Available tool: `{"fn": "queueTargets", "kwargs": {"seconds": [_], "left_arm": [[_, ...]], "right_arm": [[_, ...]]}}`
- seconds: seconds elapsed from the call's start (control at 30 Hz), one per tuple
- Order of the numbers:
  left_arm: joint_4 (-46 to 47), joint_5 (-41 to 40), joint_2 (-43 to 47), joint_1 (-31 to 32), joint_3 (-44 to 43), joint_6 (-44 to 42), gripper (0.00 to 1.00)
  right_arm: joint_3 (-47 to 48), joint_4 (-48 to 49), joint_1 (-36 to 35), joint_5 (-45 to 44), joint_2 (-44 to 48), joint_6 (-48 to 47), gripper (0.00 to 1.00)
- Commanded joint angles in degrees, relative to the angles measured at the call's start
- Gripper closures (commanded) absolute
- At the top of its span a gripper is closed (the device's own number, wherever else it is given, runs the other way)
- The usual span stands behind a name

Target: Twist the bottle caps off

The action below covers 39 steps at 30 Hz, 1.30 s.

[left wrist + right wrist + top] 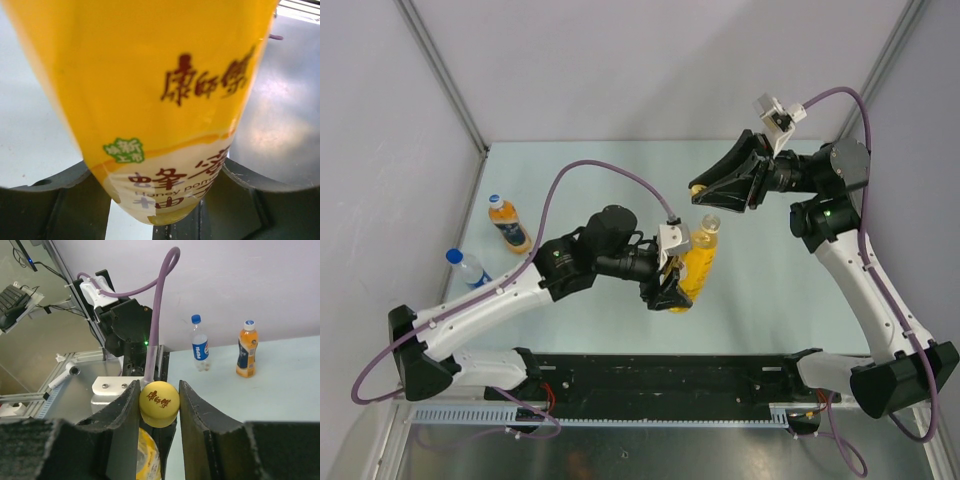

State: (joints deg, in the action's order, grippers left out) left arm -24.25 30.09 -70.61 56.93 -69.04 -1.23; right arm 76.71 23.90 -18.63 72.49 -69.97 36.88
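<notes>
I will move my right gripper down with a tilt to the bare tabletop beside the tall bottle to release the cap, since it's clear of the neck.
My left gripper (678,288) is shut on the tall yellow-orange bottle (698,262), which it holds tilted above the table. The bottle fills the left wrist view (150,90), with a finger on each side. Its neck (710,224) is bare. My right gripper (703,190) is shut on the yellow cap (159,403), held just above and apart from the neck. The short orange bottle (510,228) with its white cap (496,200) and the clear water bottle (472,270) with its blue cap (453,256) stand at the left. Both also show in the right wrist view, the orange bottle (247,354) and the water bottle (200,347).
The two standing bottles are near the table's left edge, beside the grey side wall. A purple cable (570,175) arcs over the left arm. The black base rail (660,375) runs along the near edge.
</notes>
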Motion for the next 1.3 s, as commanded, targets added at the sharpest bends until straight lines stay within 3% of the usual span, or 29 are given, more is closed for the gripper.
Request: {"fn": "queueTargets", "kwargs": {"seconds": [0.0,0.27,0.73,1.07,1.27], "left_arm": [[3.3,4.8,1.8,0.1,0.5,-2.9,1.0],[3.7,3.0,2.5,-0.1,1.5,-2.6,1.0],[4.6,-4.6,4.3,-0.1,4.5,-2.1,1.0],[5.5,-17.2,5.8,-0.1,6.7,-0.1,1.0],[6.8,-26.8,6.6,-0.2,8.5,2.4,1.0]], "right_arm": [[0.1,7.6,0.0,0.2,0.2,3.8,1.0],[0.1,4.8,0.9,-4.2,0.0,2.9,1.0],[-2.1,-21.6,4.2,-29.6,-1.7,-10.5,1.0],[-16.0,-21.4,4.2,-43.4,-3.4,-13.0,1.0],[-20.8,-26.1,3.8,-55.4,-8.0,-13.7,1.0]]}}
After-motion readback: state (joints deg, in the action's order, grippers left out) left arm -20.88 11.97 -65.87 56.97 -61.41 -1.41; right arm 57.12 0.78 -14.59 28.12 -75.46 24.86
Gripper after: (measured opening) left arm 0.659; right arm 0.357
